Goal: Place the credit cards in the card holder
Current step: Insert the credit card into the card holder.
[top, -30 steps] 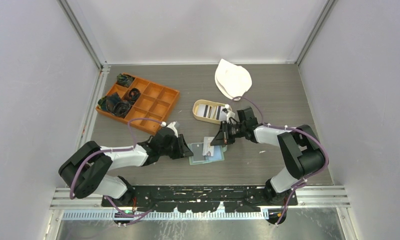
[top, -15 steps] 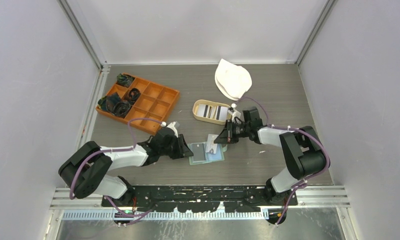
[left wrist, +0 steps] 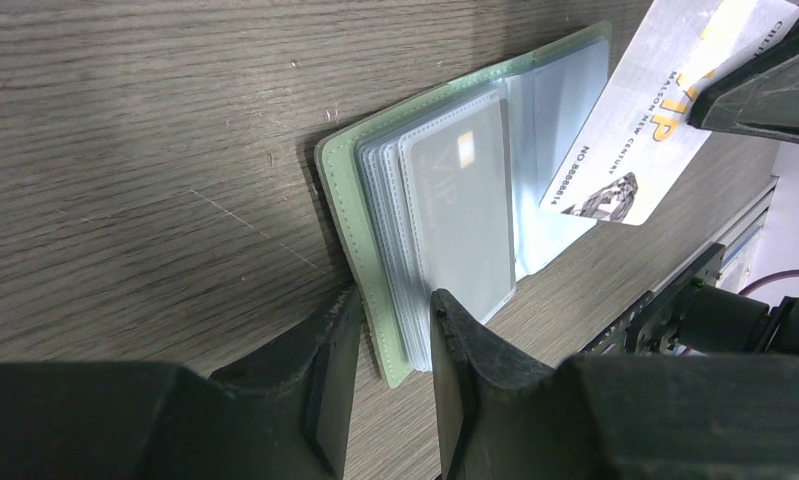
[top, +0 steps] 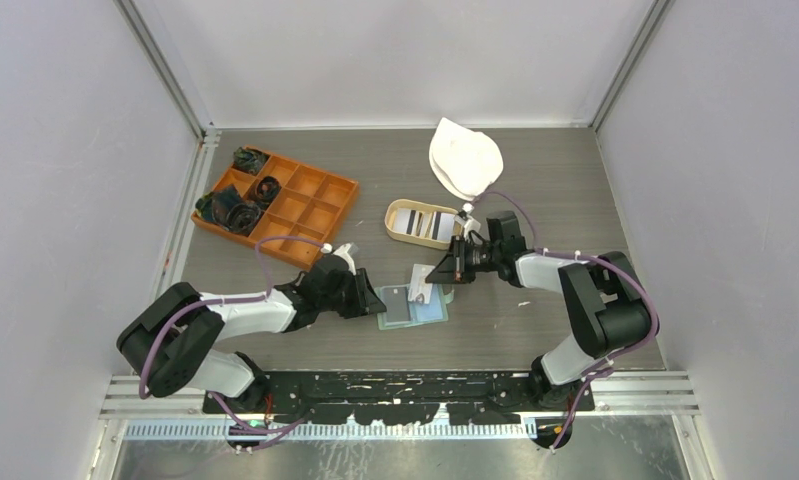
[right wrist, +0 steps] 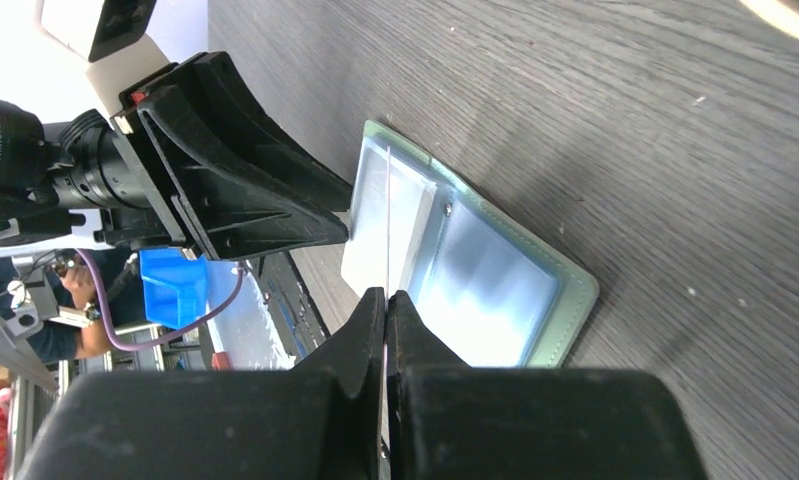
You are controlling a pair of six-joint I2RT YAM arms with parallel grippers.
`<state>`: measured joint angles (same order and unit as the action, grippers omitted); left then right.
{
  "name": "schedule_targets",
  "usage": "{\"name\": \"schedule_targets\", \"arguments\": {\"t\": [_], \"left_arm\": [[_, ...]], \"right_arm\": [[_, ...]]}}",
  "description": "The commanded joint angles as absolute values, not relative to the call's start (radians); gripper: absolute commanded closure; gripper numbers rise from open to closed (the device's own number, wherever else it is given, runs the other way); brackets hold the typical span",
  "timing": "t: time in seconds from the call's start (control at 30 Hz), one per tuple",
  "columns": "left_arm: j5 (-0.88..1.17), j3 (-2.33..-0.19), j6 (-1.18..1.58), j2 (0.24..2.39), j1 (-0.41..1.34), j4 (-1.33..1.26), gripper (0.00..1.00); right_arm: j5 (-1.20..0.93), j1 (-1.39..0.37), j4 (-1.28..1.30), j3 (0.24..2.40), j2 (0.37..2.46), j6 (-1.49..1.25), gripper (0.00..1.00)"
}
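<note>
The white card goes down to the left in the top view next, and my right gripper releases it at the sleeve stack's inner edge (top: 408, 309) (right wrist: 421, 236), since it hangs outside the sleeves.
The sage-green card holder (top: 425, 312) lies open on the table, its pale sleeves (left wrist: 455, 200) facing up. One sleeve holds a grey card (left wrist: 465, 170). My left gripper (top: 372, 300) grips the holder's left half, one finger on the green cover and the other on the stack of sleeves (left wrist: 395, 305). My right gripper (top: 443, 272) is shut on a white credit card (left wrist: 665, 110) marked VIP. It holds the card tilted just above the holder's (right wrist: 495, 280) right half. In the right wrist view that card (right wrist: 387, 220) shows edge-on between the jaws (right wrist: 386, 298). More cards (top: 415, 222) lie in the tan tray.
The oval tan tray (top: 393, 228) stands just behind the holder. An orange compartment box (top: 315, 200) with dark cord bundles (top: 233, 210) is at the back left. A white cloth (top: 465, 158) lies at the back centre. The arms' bases line the near edge.
My right gripper has shifted slightly back toward the tray, and the white card's tilt over the holder has changed. The left gripper has not moved.
</note>
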<state>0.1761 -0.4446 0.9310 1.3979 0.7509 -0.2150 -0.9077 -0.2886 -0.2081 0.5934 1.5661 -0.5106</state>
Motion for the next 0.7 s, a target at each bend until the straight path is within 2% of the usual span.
{"name": "schedule_targets", "arguments": {"t": [0.0,0.67], "left_arm": [[0.165,-0.417,0.903,1.4,0.75,-0.145,0.66],[0.176,-0.416,0.907,1.407,0.751,-0.16,0.66]], "right_arm": [[-0.929,-0.312,-0.256,0.605,1.577,-0.514,0.99],[-0.868,-0.34,-0.144,0.635,1.604,-0.427,0.99]]}}
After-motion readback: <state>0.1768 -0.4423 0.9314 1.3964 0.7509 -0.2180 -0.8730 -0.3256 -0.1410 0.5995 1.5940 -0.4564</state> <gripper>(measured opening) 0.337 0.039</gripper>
